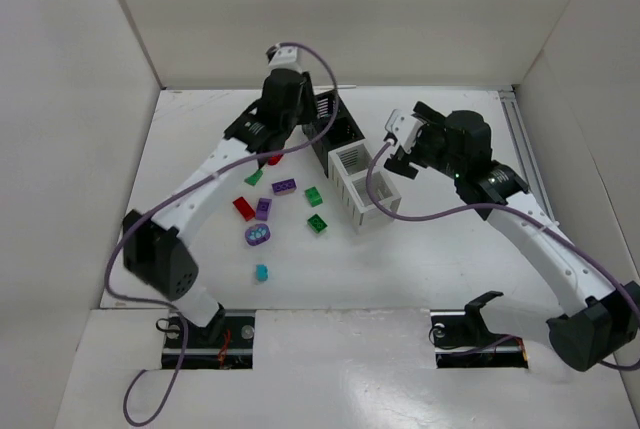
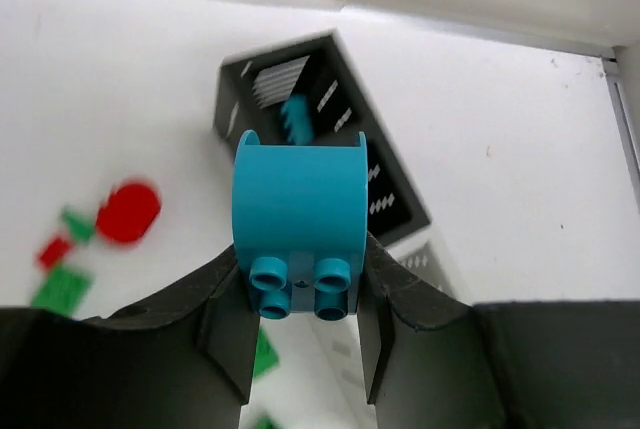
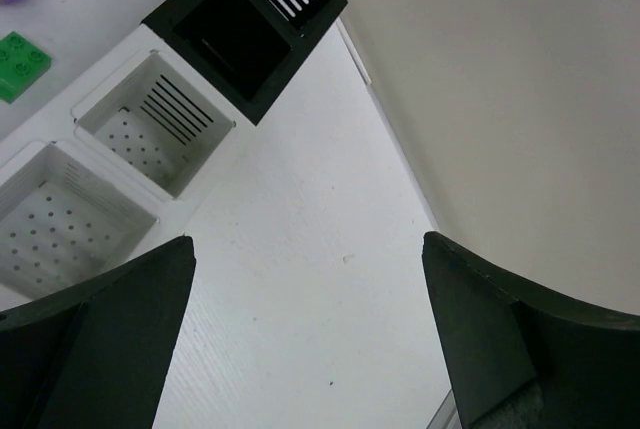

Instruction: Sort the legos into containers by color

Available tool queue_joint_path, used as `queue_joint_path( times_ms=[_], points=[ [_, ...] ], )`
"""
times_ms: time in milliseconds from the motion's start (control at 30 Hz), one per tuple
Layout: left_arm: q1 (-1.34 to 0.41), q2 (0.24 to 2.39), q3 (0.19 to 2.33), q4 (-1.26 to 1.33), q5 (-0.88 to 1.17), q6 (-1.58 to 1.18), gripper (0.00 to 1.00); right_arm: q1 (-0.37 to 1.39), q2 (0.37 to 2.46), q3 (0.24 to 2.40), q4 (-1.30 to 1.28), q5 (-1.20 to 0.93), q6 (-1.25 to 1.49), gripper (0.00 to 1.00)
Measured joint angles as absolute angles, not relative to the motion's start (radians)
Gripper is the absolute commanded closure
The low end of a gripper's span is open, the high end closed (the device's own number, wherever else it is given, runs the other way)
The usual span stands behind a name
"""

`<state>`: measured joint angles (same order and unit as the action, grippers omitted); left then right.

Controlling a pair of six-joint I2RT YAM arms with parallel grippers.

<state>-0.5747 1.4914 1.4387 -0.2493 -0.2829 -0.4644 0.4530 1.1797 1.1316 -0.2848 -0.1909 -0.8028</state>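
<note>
The left gripper moves outward over the far black bin next and then down toward the bin's opening, since a cyan brick already lies in that bin.
My left gripper (image 2: 302, 294) is shut on a cyan brick (image 2: 300, 214), studs toward the camera, held above the table just short of the black bins (image 2: 375, 199). Another cyan brick (image 2: 296, 119) lies in the far black bin. From above, the left gripper (image 1: 283, 121) sits beside the black bins (image 1: 335, 121), its fingers hidden under the wrist. My right gripper (image 3: 308, 249) is open and empty, right of the white bins (image 3: 160, 119); it also shows in the top view (image 1: 398, 154). Loose bricks lie left of the row: red (image 1: 243, 208), green (image 1: 314, 196), purple (image 1: 284, 186), cyan (image 1: 261, 272).
A round red piece (image 2: 128, 211) lies left of the held brick. The white bins (image 1: 362, 189) continue the row toward me. White walls close the table at the back and both sides; the right wall (image 3: 520, 99) is near the right gripper.
</note>
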Motion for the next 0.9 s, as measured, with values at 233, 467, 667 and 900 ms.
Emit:
queue_joint_path(
  times_ms=[233, 467, 667, 900],
  points=[
    [-0.543, 1.966, 1.937, -0.189, -0.180, -0.221, 0.93, 0.438, 1.088, 1.089, -0.300, -0.147, -0.795, 0.00],
    [-0.482, 2.261, 2.257, -0.249, -0.102, -0.174, 0.88, 0.407, 1.069, 1.080, -0.309, -0.113, -0.788, 0.00],
    [-0.462, 2.266, 2.218, -0.250, -0.070, -0.170, 0.85, 0.390, 1.075, 1.060, -0.317, -0.102, -0.783, 0.00],
    [-0.471, 2.246, 2.120, -0.267, -0.053, -0.165, 0.78, 0.379, 1.122, 1.047, -0.328, -0.101, -0.780, 0.00]
  ],
)
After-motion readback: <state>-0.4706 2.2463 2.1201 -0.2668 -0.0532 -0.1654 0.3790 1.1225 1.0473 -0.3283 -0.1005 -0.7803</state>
